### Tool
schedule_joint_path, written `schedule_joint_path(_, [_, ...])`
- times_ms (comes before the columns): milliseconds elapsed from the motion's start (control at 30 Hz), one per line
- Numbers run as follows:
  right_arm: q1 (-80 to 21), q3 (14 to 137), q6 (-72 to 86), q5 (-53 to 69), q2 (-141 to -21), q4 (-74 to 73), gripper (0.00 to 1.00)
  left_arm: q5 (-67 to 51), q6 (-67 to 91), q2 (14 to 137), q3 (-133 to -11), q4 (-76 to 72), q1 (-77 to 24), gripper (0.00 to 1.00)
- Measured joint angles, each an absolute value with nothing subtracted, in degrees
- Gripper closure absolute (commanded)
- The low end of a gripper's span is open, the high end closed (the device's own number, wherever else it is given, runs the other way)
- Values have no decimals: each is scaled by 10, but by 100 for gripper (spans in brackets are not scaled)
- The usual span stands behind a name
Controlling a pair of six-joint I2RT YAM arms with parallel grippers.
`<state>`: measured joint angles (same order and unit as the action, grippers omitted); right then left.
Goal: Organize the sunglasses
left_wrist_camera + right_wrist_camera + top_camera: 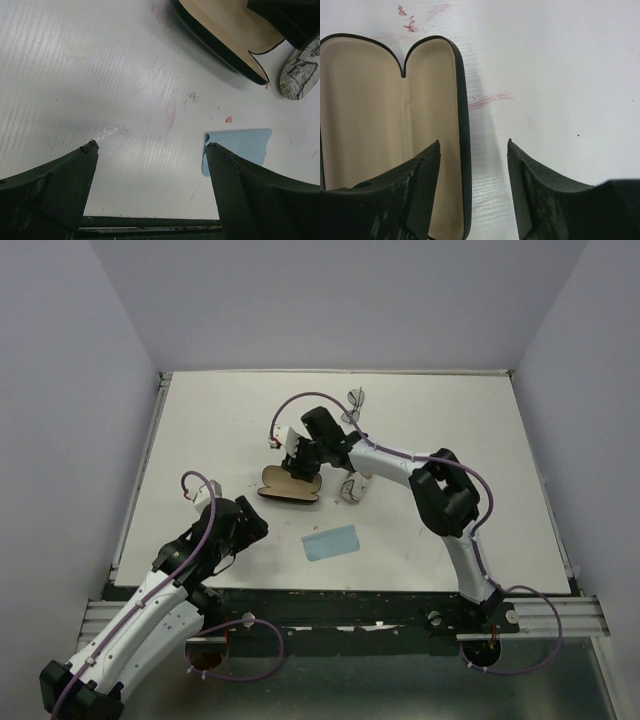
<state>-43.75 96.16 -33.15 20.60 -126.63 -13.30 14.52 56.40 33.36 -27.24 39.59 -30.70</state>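
The left gripper shifts and lowers onto the blue cloth's nearest short edge next, since it lies below the gripper and to its right in the top view.
One pair of sunglasses (357, 398), thin dark frame, lies at the back of the table, well clear of both grippers. The black hard case (290, 488) lies open at mid-table, its tan lining (370, 110) facing up and nothing inside. My right gripper (300, 465) hovers over the case's far side. In the right wrist view it is open (474, 145), one finger over the lining and the other over bare table, with the case's black rim (465, 150) between them. My left gripper (248, 528) stands wide open (151, 146) over bare table, holding nothing.
A blue cloth (332, 541) lies flat in front of the case, just past my left gripper's right finger (240, 142). A grey-patterned soft pouch (352, 487) rests to the right of the case (300, 70). White walls close in the table.
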Motion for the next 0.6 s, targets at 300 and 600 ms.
schedule_joint_path(300, [-437, 802, -175, 62, -1077, -22, 28, 122, 571, 333, -255, 373, -307, 1])
schedule_joint_path(600, [-433, 589, 207, -92, -811, -45, 31, 16, 575, 413, -193, 233, -309, 16])
